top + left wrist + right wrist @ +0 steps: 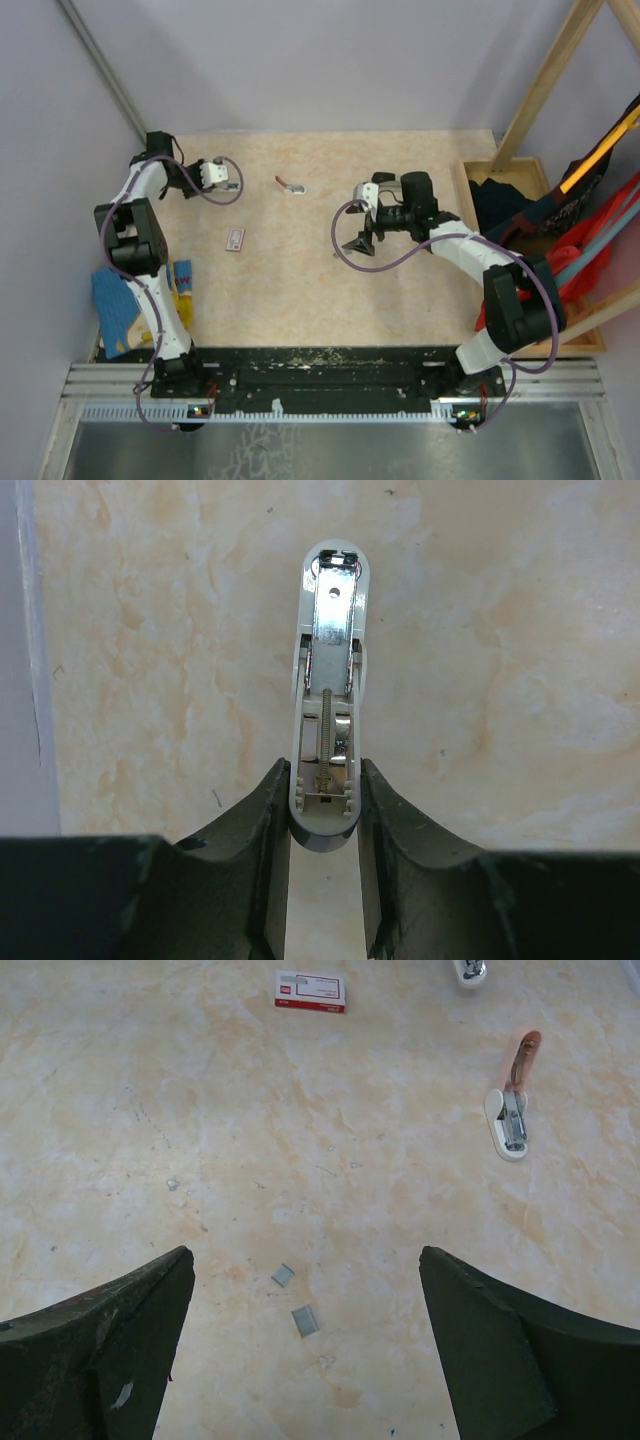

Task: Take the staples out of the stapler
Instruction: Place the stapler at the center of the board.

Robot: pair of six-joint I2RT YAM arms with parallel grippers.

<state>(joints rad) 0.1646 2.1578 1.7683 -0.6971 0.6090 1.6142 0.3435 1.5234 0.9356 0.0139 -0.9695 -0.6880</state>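
The tabletop below the stapler (229, 195) has a clear patch, so the robot's left gripper will next move down onto it and let go of the rear end there.
My left gripper (228, 178) at the back left is shut on the rear end of the stapler (330, 630), a slim white shell with a bare metal channel and spring facing the left wrist camera. The gripper (325, 780) holds it above the table. Its tip shows at the top of the right wrist view (470, 970). My right gripper (362, 243) is open and empty near the table's middle. Two tiny grey strips of staples (304, 1320) lie on the table between and below its jaws (305, 1256). The smaller strip (283, 1275) lies just beyond the other.
A small hinged piece with a pink arm and a white-and-metal end (292, 186) lies at the back centre, also in the right wrist view (512, 1110). A small red-and-white box (235, 238) (310, 991) lies left of centre. A wooden frame (540, 90) and cloths (590, 250) stand right; blue items (115, 305) are left.
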